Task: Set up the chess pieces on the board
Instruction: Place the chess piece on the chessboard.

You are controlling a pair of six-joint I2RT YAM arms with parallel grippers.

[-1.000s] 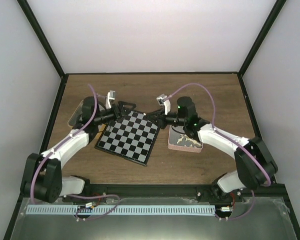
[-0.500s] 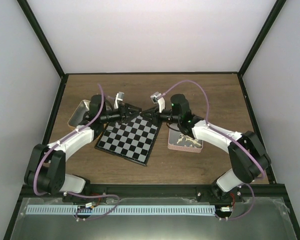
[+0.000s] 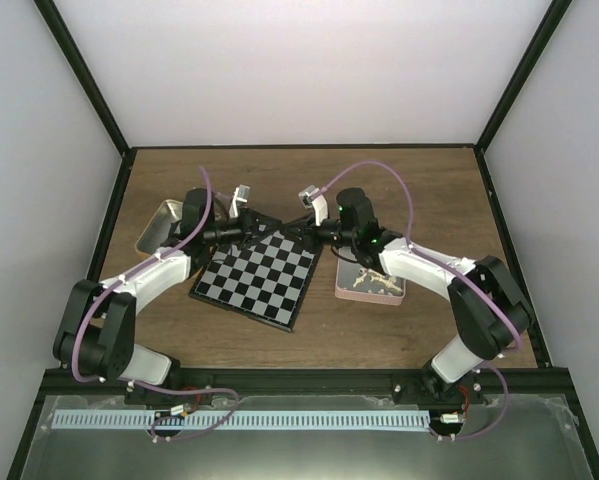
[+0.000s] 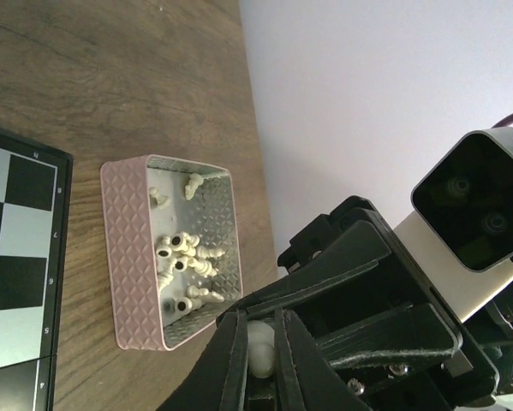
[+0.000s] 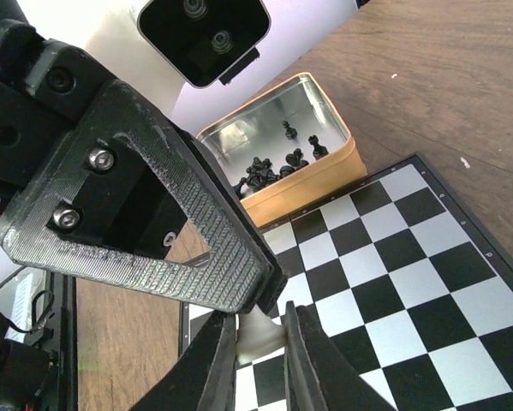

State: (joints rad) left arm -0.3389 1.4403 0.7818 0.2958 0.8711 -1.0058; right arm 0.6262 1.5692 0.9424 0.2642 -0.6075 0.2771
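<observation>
The board's empty edge by the gold tin is below my left gripper and to its left in the top view, so my left gripper will lower to that edge next to let go.
Both grippers meet tip to tip above the far edge of the board point(image 3: 256, 272), a black and pale grey chequered square. In the left wrist view, my left gripper point(image 4: 258, 321) is shut on a small cream-white chess piece point(image 4: 261, 349). My right gripper point(image 5: 260, 318) pinches the same white piece point(image 5: 258, 336) from the other side, above the board point(image 5: 393, 282). From above, the left gripper point(image 3: 269, 222) and right gripper point(image 3: 297, 226) almost touch, and the piece between them is too small to make out.
A pink tin point(image 3: 371, 285) right of the board holds several white pieces point(image 4: 186, 257). A gold tin point(image 5: 325, 175) with several black pieces point(image 5: 273, 164) sits at the board's left point(image 3: 159, 222). Dark frame posts and pale walls enclose the wooden table.
The left gripper has swung right to meet the right gripper and has closed on the white piece. The right gripper has shifted slightly left over the board's far edge.
</observation>
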